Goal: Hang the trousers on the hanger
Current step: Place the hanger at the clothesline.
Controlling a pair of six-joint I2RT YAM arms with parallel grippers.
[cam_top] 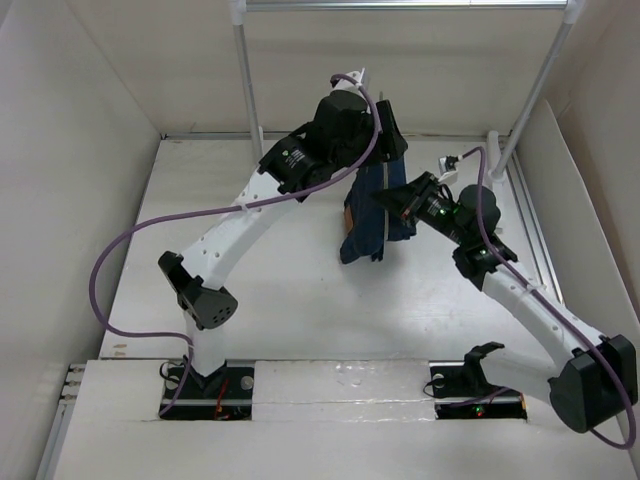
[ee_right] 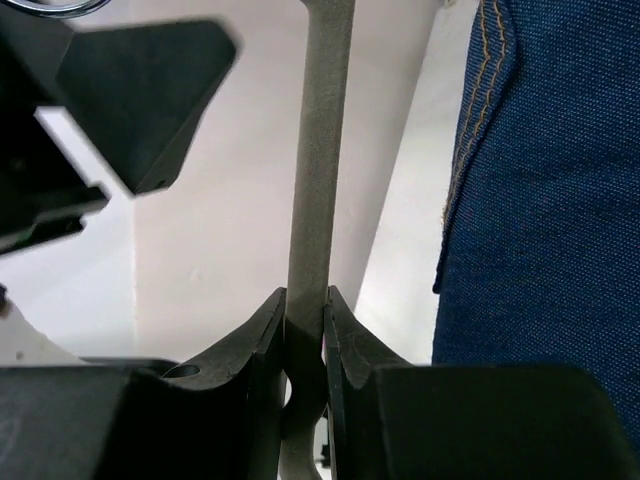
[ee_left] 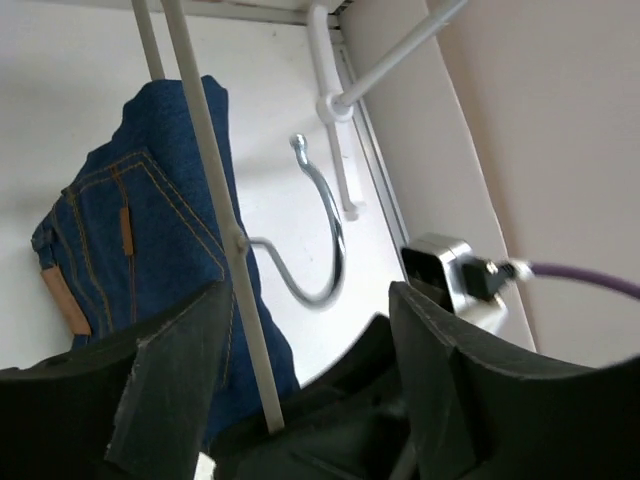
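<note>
I need to raise my right gripper outward and to the right in the top view next, then let go, because the bar's end [cam_top: 537,5] for the hook is outward above it.
The trousers [cam_top: 368,222] hang as a dark blue denim bundle mid-table, with a tan waistband patch [ee_left: 63,300]. The hanger's pale bar [ee_left: 215,190] runs along the cloth, and its metal hook [ee_left: 325,225] curls to the right. My left gripper [ee_left: 305,295] is open, its fingers [ee_left: 175,370] straddling the bar without touching it. My right gripper [ee_right: 305,310] is shut on the hanger bar [ee_right: 318,150], with the trousers [ee_right: 550,200] just to its right. From above, the left gripper [cam_top: 385,130] sits over the bundle and the right gripper [cam_top: 400,200] beside it.
Two white rack poles [cam_top: 247,80] [cam_top: 535,90] rise at the back, carrying a horizontal rail [cam_top: 400,5]. White walls enclose the table on the left, back and right. The left arm's purple cable [cam_top: 130,235] loops over the left side.
</note>
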